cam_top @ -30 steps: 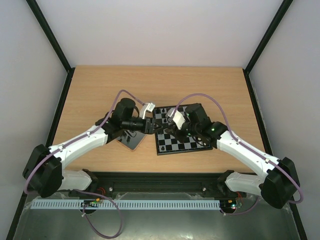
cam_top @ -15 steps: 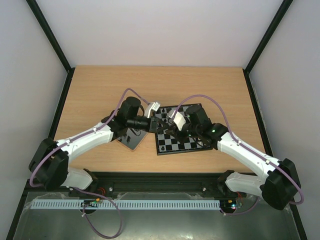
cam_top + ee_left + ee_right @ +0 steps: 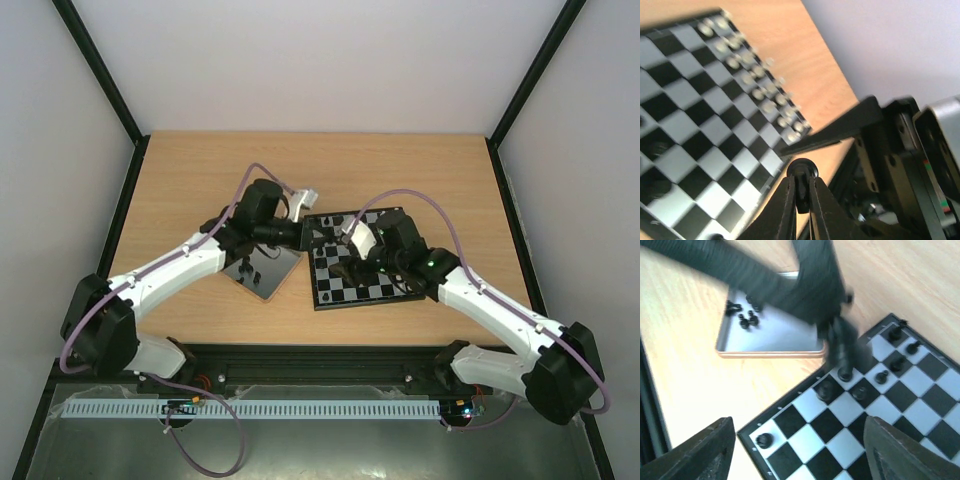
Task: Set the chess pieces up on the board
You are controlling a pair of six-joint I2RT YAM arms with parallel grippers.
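The pale square beside the board's far corner piece is empty, so my left gripper should tilt its fingers down, lower onto that square and release its black piece there.
My left gripper (image 3: 801, 200) is shut on a small black chess piece (image 3: 802, 186), holding it above the far-left part of the board (image 3: 705, 125). In the top view this gripper (image 3: 303, 236) hangs by the board's (image 3: 385, 290) left edge. White chess pieces (image 3: 760, 92) line the board's right side. My right gripper (image 3: 800, 450) stands wide open above the board's corner with nothing between its fingers; in the top view it (image 3: 345, 268) is over the board's left half. Several black chess pieces (image 3: 881, 376) stand on nearby squares, and one (image 3: 763, 440) is alone at the corner.
A grey tray (image 3: 770, 352) lies left of the board with several loose black pieces (image 3: 745, 315) in it. The left arm (image 3: 805, 285) crosses the right wrist view, blurred, close to the right gripper. Bare wooden table surrounds the board.
My left gripper has shut on a black piece and shifted slightly toward the far side at the board's left edge. My right gripper has opened wide and drawn back slightly.
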